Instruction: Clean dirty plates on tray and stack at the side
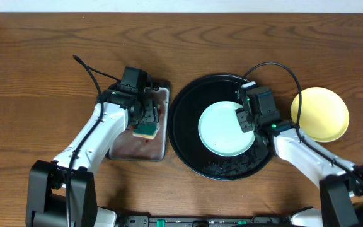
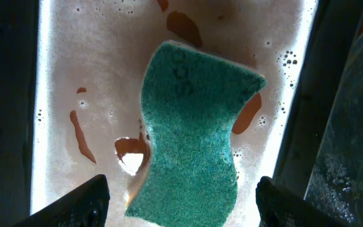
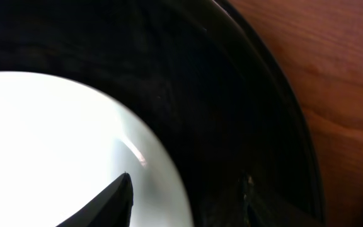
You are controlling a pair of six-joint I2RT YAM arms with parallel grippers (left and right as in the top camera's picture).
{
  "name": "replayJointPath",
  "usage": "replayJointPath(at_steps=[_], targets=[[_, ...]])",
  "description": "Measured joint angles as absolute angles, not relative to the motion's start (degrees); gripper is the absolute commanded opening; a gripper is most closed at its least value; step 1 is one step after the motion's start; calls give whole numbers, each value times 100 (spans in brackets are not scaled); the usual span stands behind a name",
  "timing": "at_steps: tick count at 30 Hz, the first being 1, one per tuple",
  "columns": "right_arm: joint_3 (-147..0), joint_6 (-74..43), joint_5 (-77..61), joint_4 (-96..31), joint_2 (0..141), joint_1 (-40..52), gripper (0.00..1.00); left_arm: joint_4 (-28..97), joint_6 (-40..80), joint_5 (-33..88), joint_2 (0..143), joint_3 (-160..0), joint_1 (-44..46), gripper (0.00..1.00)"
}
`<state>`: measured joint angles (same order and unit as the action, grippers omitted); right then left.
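Observation:
My left gripper moves down into the pan next, then closes on the long sides of the green sponge (image 2: 191, 139) between its open fingers.
A pale mint-blue plate (image 1: 222, 129) lies in the round black tray (image 1: 183, 120). My right gripper (image 1: 247, 118) is at the plate's right edge, open. In the right wrist view, one finger (image 3: 106, 205) is over the plate (image 3: 55, 139) and the other over the tray (image 3: 232, 94). A faint pink streak shows near the plate's rim. A yellow plate (image 1: 320, 113) rests on the bare tabletop right of the tray. My left gripper (image 1: 145, 120) hangs open over a green sponge (image 2: 191, 139), and its fingers are not touching the sponge.
The sponge (image 1: 147, 131) lies in a rectangular metal pan (image 1: 125, 148) left of the tray, in soapy water with orange-red smears (image 2: 80, 135). Dark wet specks sit on the tray's front part (image 1: 222, 169). Brown tabletop (image 1: 43, 63) surrounds everything.

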<state>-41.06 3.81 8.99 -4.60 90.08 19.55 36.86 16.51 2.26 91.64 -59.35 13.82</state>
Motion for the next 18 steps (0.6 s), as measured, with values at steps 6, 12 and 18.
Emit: replayJointPath(at_steps=[6, 12, 18], targets=[[-4106, 364, 703, -388, 9345, 1673, 40, 3684, 1651, 242, 9164, -5935, 1382, 75], [-4106, 320, -25, -532, 9376, 1568, 2, 3686, 1651, 242, 9164, -5935, 1382, 75], [-4160, 128, -283, -972, 9317, 1542, 1, 3684, 1651, 244, 9164, -5935, 1382, 75]])
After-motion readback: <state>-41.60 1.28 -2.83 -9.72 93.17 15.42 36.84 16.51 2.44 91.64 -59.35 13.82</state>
